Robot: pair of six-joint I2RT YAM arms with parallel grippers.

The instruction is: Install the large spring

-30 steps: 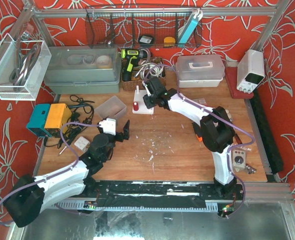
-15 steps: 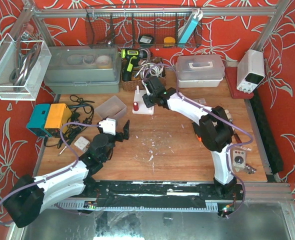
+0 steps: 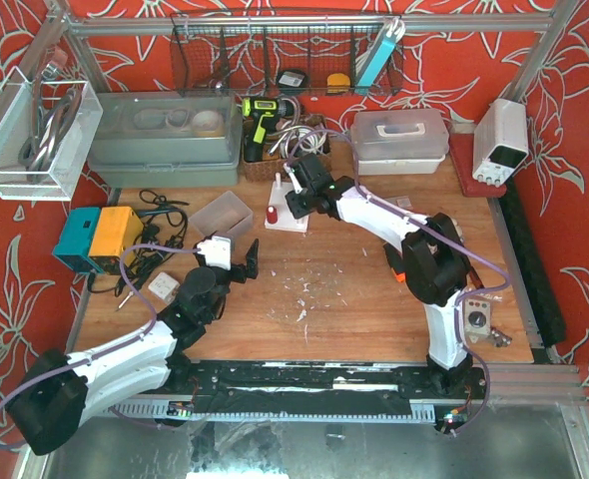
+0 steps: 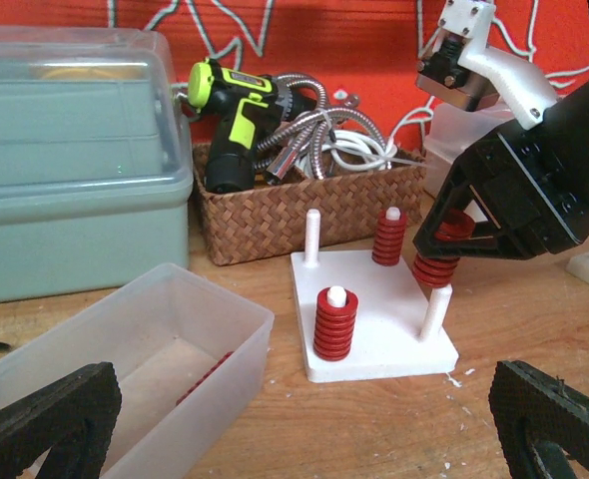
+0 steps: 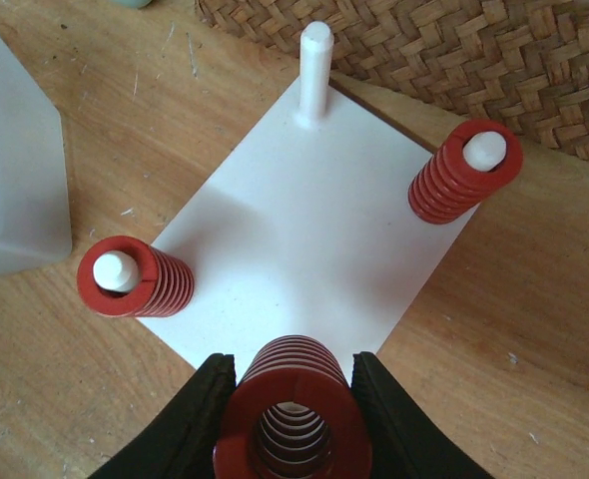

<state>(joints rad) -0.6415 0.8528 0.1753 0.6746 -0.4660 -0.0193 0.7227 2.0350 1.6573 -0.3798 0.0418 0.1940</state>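
Note:
The right gripper moves down along the near corner peg toward the white plate (image 5: pixel 304 210) next and releases the large spring, which rings only the peg's top.
My right gripper (image 5: pixel 294 371) is shut on a large red spring (image 5: pixel 293 424), held upright over the near corner peg of the white plate (image 5: pixel 304 210); the peg tip shows inside the coil. In the left wrist view the spring (image 4: pixel 436 261) sits at the top of that peg (image 4: pixel 435 311). Two other pegs carry red springs (image 5: pixel 464 172) (image 5: pixel 130 277); the back peg (image 5: pixel 315 70) is bare. My left gripper (image 4: pixel 304 439) is open and empty, well above the table in front and to the left of the plate. From above, the right gripper (image 3: pixel 299 200) is over the plate (image 3: pixel 287 220).
A clear plastic bin (image 4: pixel 125 379) with a red spring (image 4: pixel 200 377) in it stands left of the plate. A wicker basket (image 4: pixel 275 215) with a drill and hoses is behind it, and a grey-green lidded box (image 4: pixel 75 150) is at the back left.
My right gripper has shifted slightly over the plate with the spring in it. The left arm has not moved.

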